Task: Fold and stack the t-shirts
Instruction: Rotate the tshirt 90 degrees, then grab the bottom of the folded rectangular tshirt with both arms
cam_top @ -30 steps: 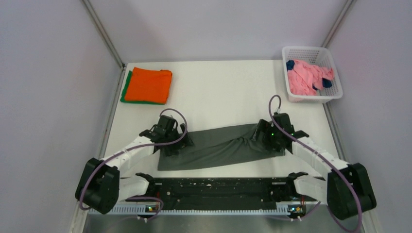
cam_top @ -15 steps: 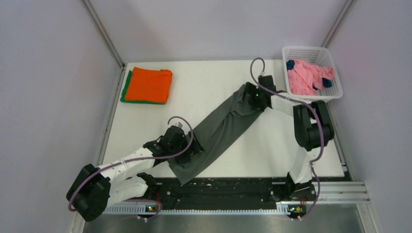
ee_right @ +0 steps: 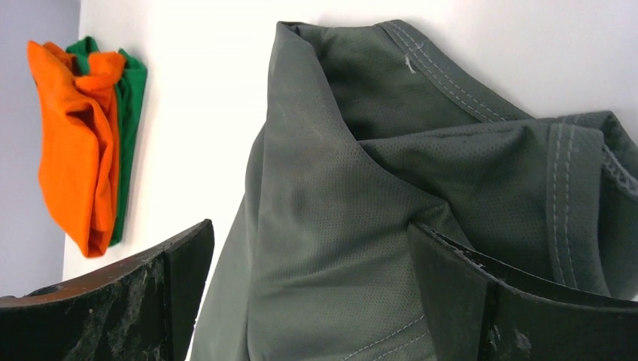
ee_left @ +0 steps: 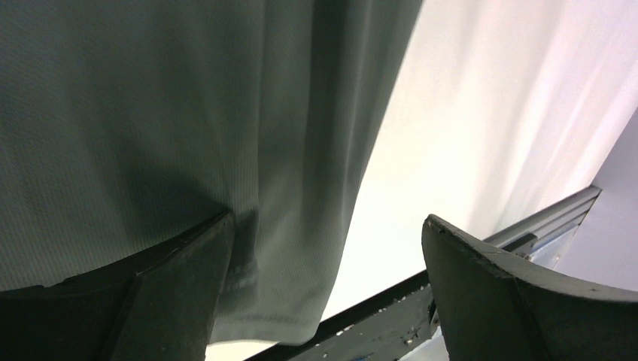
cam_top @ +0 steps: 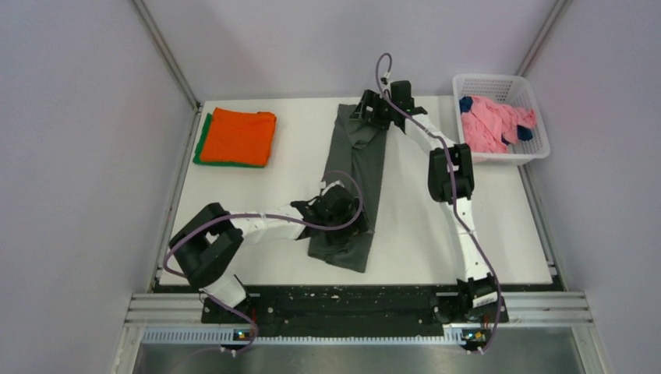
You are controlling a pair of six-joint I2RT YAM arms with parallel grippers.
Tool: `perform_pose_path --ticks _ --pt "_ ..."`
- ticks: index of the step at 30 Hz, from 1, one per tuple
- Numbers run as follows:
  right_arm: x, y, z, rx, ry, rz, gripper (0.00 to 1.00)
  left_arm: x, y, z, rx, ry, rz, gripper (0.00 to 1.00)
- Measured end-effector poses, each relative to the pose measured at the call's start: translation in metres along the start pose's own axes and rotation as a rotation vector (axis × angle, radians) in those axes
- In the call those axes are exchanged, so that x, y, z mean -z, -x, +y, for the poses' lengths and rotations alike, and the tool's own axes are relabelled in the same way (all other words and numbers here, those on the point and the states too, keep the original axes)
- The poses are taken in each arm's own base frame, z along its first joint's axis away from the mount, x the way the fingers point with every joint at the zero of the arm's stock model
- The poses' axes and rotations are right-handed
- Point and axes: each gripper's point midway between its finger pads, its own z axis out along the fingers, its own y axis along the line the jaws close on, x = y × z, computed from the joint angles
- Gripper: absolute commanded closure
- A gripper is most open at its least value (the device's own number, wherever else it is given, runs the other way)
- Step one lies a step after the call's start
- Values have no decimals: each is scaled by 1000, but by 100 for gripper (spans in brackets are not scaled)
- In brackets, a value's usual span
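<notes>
My left gripper moves back and left in the top view onto the olive-grey t-shirt's near corner [cam_top: 312, 253] next, as its fingers straddle the t-shirt's opposite edge.
The dark olive-grey t-shirt [cam_top: 362, 164] lies as a long narrow strip running from the back of the table toward the front. My left gripper [cam_top: 343, 226] is over its near end; in the left wrist view [ee_left: 327, 222] the jaws stand wide open, the left finger resting on the cloth [ee_left: 150, 113]. My right gripper [cam_top: 365, 109] is over its far collar end; in the right wrist view [ee_right: 310, 226] the jaws stand wide open above the cloth [ee_right: 361, 188]. A folded orange t-shirt [cam_top: 238, 134] lies on a folded green t-shirt [cam_top: 202, 140] at the back left.
A white lattice basket [cam_top: 499, 78] at the back right holds a pink t-shirt [cam_top: 491, 125] and a navy one [cam_top: 466, 104]. The black rail [cam_top: 351, 300] runs along the table's front edge. Grey walls close in both sides and the back.
The olive shirt swung from lying across the front to lying lengthwise. My right gripper carried its end to the back; my left moved right. Both were pressing on the shirt and stand open.
</notes>
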Motion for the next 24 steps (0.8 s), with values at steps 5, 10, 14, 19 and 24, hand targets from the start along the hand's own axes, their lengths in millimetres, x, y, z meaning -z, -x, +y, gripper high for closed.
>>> perform_pose_path --ticks 5,10,14,19,24 --pt "-24 13 14 42 21 -52 1 -11 -20 -29 -50 -22 26 1" --pt "-29 9 25 73 -1 -58 1 -3 -33 -44 -108 -5 -3 1" --pt "-10 18 32 150 -60 -55 1 26 -30 -47 -141 4 -73 1" --pt "82 50 70 237 -179 -114 1 75 -6 -42 -130 -6 -215 1" --pt "226 19 98 208 -289 -236 3 79 9 30 -70 121 -245 9"
